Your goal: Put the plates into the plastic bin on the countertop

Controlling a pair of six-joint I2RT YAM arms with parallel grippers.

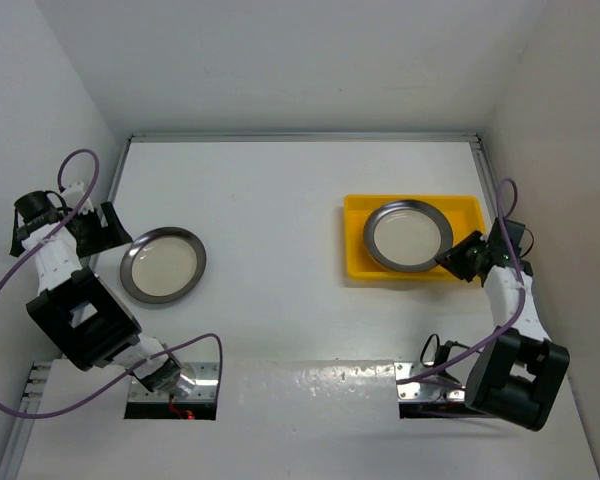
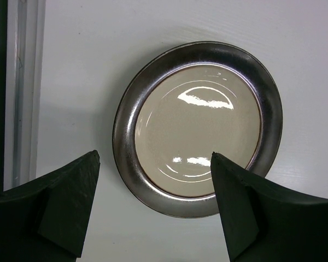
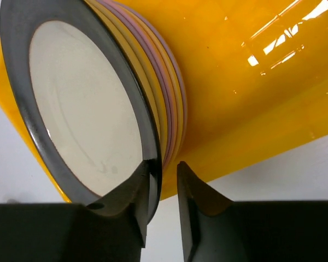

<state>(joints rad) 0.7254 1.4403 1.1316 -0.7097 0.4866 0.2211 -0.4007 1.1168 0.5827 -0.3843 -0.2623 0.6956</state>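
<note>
Next, my left gripper brings its empty fingers down and back astride the loose plate's rail-side rim (image 1: 127, 275) (image 2: 135, 177) to close. That rim lies below and back from the gripper.
One steel-rimmed plate (image 1: 163, 264) lies flat on the white countertop (image 1: 280, 200) at the left; it also shows in the left wrist view (image 2: 197, 125). My left gripper (image 1: 115, 232) is open just left of it, its jaws (image 2: 154, 154) wide and empty at the plate's near rim. The yellow plastic bin (image 1: 465, 210) at the right holds a stack of plates, topped by the other steel-rimmed plate (image 1: 408, 236). Lilac, pink and orange rims (image 3: 172, 93) show under it. My right gripper (image 1: 454, 256) straddles the top plate's rim (image 3: 163, 162), jaws narrowly apart with a gap on one side.
White walls close in the countertop on the left, back and right. A metal strip (image 1: 310, 380) runs along the near edge between the arm bases. A metal rail (image 2: 22, 82) lies left of the loose plate. Purple cables (image 1: 80, 165) loop by the left arm.
</note>
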